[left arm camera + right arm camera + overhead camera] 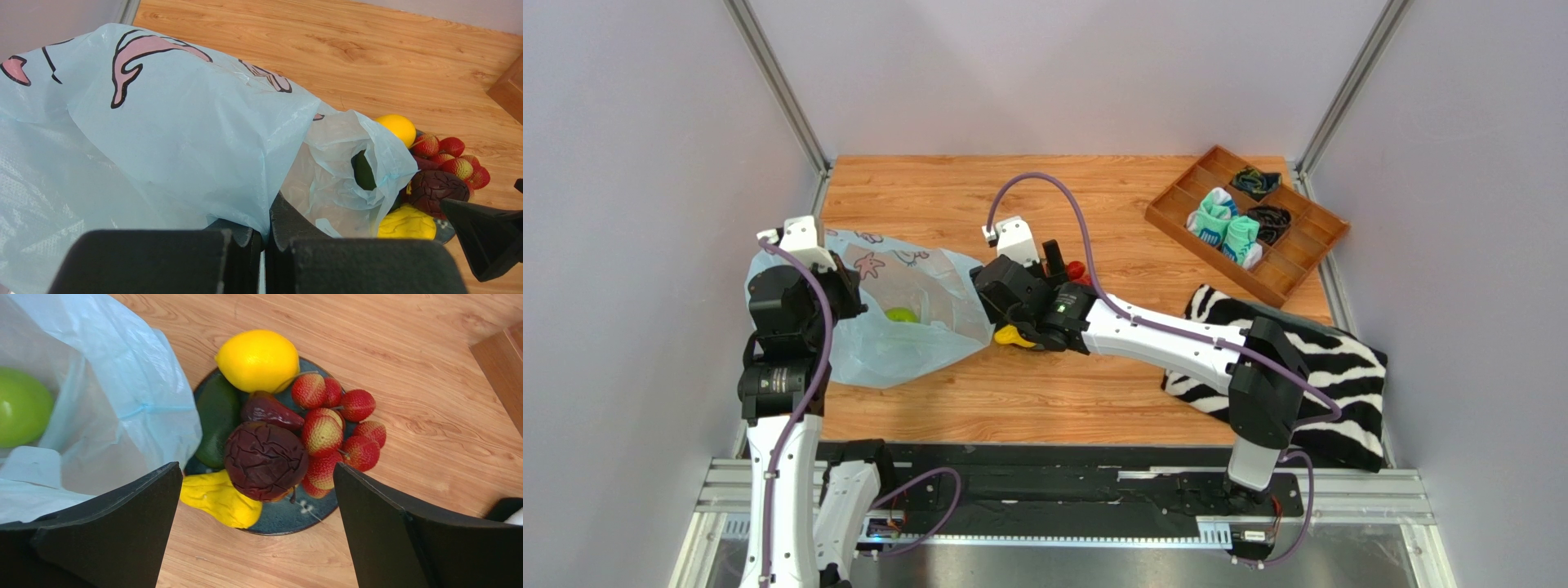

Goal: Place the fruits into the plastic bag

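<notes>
My right gripper should next go down around the sides of the dark red-purple round fruit (265, 459) and close. The fruit lies uncovered below the gap between my open fingers.
The pale blue plastic bag (891, 312) lies at the table's left with a bright green apple (901, 315) inside, also seen in the right wrist view (21, 407). My left gripper (268, 236) is shut on the bag's edge (184, 141) and holds it up. My right gripper (255, 514) is open and empty above a dark plate (288, 517) beside the bag's mouth. On the plate lie a yellow lemon (258, 360), a dark green fruit (216, 419), a dark red-purple round fruit (265, 459), a yellow pear (218, 499) and several small red fruits (334, 429).
A wooden divided tray (1247, 221) with rolled socks stands at the back right. A zebra-striped cloth (1308, 368) lies at the right, under the right arm. Grey walls close in the table on both sides.
</notes>
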Motion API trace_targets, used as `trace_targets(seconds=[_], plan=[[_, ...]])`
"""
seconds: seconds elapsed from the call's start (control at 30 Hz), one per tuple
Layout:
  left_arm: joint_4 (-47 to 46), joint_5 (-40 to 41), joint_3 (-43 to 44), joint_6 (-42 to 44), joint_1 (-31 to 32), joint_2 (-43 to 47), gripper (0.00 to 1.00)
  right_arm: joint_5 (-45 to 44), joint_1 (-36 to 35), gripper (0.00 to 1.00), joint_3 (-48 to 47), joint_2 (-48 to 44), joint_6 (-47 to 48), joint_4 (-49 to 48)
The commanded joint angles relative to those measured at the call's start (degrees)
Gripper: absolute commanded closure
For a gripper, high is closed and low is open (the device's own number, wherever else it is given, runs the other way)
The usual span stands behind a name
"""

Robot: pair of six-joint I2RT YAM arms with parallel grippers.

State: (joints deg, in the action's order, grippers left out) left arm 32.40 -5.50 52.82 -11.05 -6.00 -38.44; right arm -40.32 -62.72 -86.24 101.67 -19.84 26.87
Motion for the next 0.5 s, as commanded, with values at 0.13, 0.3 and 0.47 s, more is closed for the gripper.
trace_targets(seconds=[0.13,0.3,0.47], plan=[[-1.03,-0.66,0.09,-0.55,0.02,0.12,1.0,-0.82,1.63,0.0,-2.53,1.34,-1.79,4.24],[-1.03,-0.83,0.09,-0.64,0.11,0.03,1.0,2.52,1.81,0.0,-2.53,2.66,-0.2,2.84],[-1.03,-1.09,0.09,-0.73,0.11,-0.15,1.0,3.05,2.16,0.0,-3.24,4.32,0.06,3.27]])
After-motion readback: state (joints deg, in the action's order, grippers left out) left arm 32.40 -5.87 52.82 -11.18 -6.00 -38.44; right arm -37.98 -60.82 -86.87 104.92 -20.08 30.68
